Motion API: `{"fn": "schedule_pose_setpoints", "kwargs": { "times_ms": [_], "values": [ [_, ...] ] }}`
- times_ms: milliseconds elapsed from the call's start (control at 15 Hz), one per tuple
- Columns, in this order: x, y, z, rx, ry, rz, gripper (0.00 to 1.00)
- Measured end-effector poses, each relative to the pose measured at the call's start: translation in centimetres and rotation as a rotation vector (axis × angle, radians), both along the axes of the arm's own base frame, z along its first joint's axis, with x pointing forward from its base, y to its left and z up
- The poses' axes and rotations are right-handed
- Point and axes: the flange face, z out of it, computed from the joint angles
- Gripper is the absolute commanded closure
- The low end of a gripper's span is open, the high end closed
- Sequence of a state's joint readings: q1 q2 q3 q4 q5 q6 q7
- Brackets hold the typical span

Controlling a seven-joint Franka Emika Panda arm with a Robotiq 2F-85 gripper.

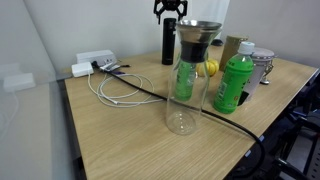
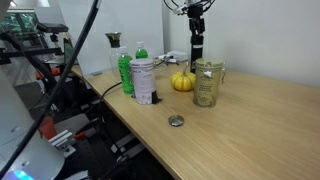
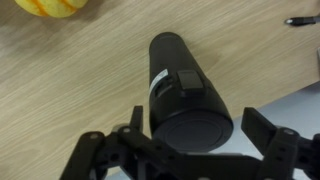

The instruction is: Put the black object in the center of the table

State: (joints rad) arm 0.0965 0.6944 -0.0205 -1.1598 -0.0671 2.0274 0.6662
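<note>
I should lower my gripper around the black cylinder's round lid (image 1: 169, 21) (image 3: 192, 128) and close it, because its open fingers are already lined up on either side but are just above the lid.
The black object (image 1: 168, 42) is a slim matte black cylinder standing upright near the back edge of the light wood table (image 1: 120, 140). It also shows in an exterior view (image 2: 197, 51) behind a yellow fruit. My gripper (image 1: 168, 10) hangs just above its top in both exterior views (image 2: 196, 24). In the wrist view the cylinder's round lid (image 3: 190, 125) lies between my two open fingers (image 3: 198, 128), close to the left finger with a gap on the right. The fingers are not closed on it.
A glass carafe with a dark funnel (image 1: 186, 80), a green bottle (image 1: 232, 85), a yellow fruit (image 1: 211, 68) and a metal can (image 1: 262, 65) stand near the cylinder. A white power strip (image 1: 95, 62), white cord (image 1: 115, 90) and thick black cable (image 1: 215, 122) cross the table. A small metal disc (image 2: 176, 121) lies apart.
</note>
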Motion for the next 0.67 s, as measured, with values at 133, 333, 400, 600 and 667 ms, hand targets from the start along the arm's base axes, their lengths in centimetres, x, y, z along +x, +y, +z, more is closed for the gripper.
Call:
{"fn": "schedule_pose_setpoints", "kwargs": {
  "times_ms": [133, 333, 400, 600, 667],
  "values": [
    [0.1, -0.1, -0.6, 0.011, 0.026, -0.009, 0.00],
    [0.3, -0.6, -1.3, 0.011, 0.055, -0.021, 0.00],
    [0.4, -0.8, -1.4, 0.008, 0.060, -0.024, 0.00],
    [0.7, -1.1, -2.4, 0.006, 0.070, -0.030, 0.00],
    [0.8, -1.1, -2.6, 0.009, 0.070, -0.031, 0.00]
  ]
}}
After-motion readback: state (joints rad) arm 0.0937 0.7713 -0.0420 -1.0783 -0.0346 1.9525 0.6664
